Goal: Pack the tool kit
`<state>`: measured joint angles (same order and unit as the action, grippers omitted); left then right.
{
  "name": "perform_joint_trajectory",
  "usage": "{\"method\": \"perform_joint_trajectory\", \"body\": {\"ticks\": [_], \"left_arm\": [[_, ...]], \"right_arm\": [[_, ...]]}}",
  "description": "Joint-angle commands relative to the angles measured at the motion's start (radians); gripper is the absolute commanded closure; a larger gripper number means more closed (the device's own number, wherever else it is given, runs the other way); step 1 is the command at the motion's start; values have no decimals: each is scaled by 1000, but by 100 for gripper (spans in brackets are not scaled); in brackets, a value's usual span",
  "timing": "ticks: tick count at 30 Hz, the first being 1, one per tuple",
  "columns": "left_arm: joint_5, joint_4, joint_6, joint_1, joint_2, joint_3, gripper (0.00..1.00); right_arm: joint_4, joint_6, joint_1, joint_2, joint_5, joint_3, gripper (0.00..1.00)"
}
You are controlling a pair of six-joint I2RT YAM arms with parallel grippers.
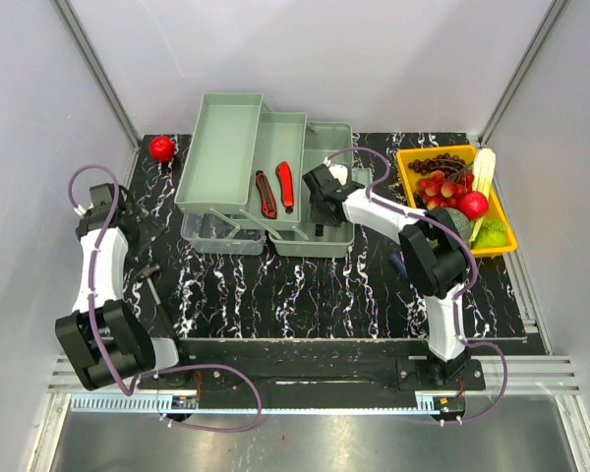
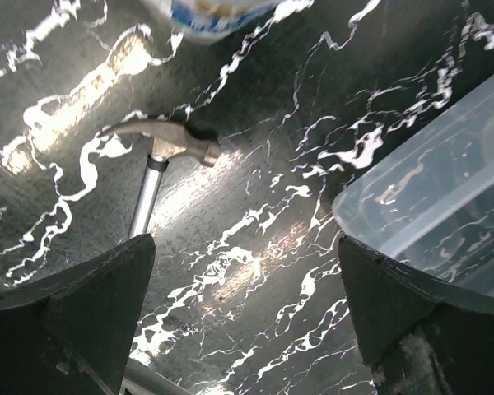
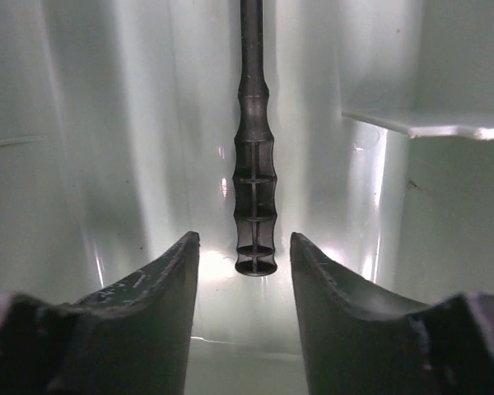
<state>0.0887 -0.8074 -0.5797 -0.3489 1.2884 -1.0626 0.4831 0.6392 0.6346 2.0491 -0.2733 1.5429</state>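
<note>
My left gripper is open and will next move down and back onto the hammer's handle near its head (image 1: 154, 290) (image 2: 148, 193), as the metal handle lies uncovered on the tabletop.
The tool kit's pale green toolbox (image 1: 221, 138) stands unfolded at the back of the table, its trays stepped out. Two red-and-black hand tools (image 1: 275, 189) lie in the middle tray. My right gripper (image 1: 321, 204) reaches into the right tray; in the right wrist view it (image 3: 244, 247) is open, and a black ribbed tool handle (image 3: 255, 189) lies on the tray floor just ahead of the fingertips, touching neither. My left gripper (image 2: 247, 263) hangs wide open over bare table. A hammer (image 2: 169, 141) lies beyond it, and the toolbox's clear base (image 2: 428, 206) is at its right.
A yellow tray (image 1: 410, 157) of fruit sits at the back right. A red fruit (image 1: 161, 147) lies left of the toolbox. The hammer (image 1: 149, 282) rests on the dark marbled tabletop near the left arm. Walls close in on three sides.
</note>
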Motion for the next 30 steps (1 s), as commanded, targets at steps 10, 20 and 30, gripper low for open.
{"method": "perform_joint_trajectory", "body": {"ticks": [10, 20, 30], "left_arm": [[111, -32, -51, -4, 55, 128, 6], [5, 149, -26, -4, 161, 280, 1], [-69, 244, -75, 4, 167, 348, 49]], "right_arm": [[18, 70, -104, -245, 57, 7, 40], [6, 1, -217, -354, 117, -30, 10], [8, -22, -259, -417, 115, -64, 11]]}}
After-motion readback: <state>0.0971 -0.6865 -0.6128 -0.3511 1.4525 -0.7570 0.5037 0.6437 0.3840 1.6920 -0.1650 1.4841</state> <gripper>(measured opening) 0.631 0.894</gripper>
